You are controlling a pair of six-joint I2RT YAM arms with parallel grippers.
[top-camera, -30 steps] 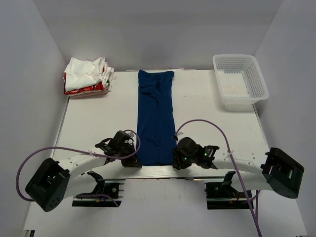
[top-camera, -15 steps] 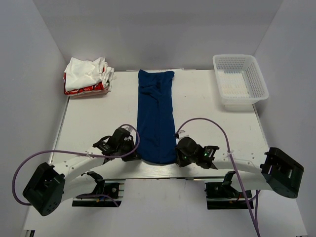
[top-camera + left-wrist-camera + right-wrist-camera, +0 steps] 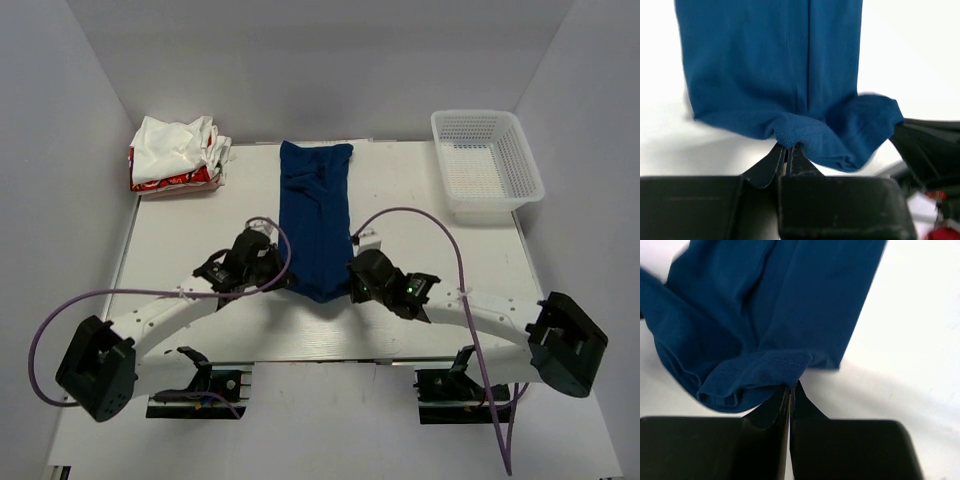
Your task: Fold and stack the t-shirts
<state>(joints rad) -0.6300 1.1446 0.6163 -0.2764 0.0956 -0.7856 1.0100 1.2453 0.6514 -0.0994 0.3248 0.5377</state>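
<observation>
The navy t-shirt still stretches long across the table. My left gripper will carry the hem outward over the t-shirt next and let go of it short of the t-shirt's rumpled far end [image 3: 293, 194].
A navy blue t-shirt [image 3: 317, 215], folded into a long narrow strip, runs from the far edge of the table toward me. Its near hem is lifted off the table and curls back over the strip. My left gripper [image 3: 283, 283] is shut on the hem's left corner [image 3: 790, 136]. My right gripper [image 3: 352, 281] is shut on the hem's right corner [image 3: 785, 369]. The two corners hang between the grippers with a sag of cloth [image 3: 860, 130]. Other t-shirts, white with red parts [image 3: 178, 155], lie heaped at the far left corner.
A white mesh basket [image 3: 486, 165] stands at the far right of the table. The white table [image 3: 180, 240] spreads to either side of the strip. Purple cables [image 3: 420, 225] loop above both arms.
Both grippers have moved away from the near edge toward the middle, carrying the navy hem up and back over the strip. The right gripper closed on its corner during this second.
</observation>
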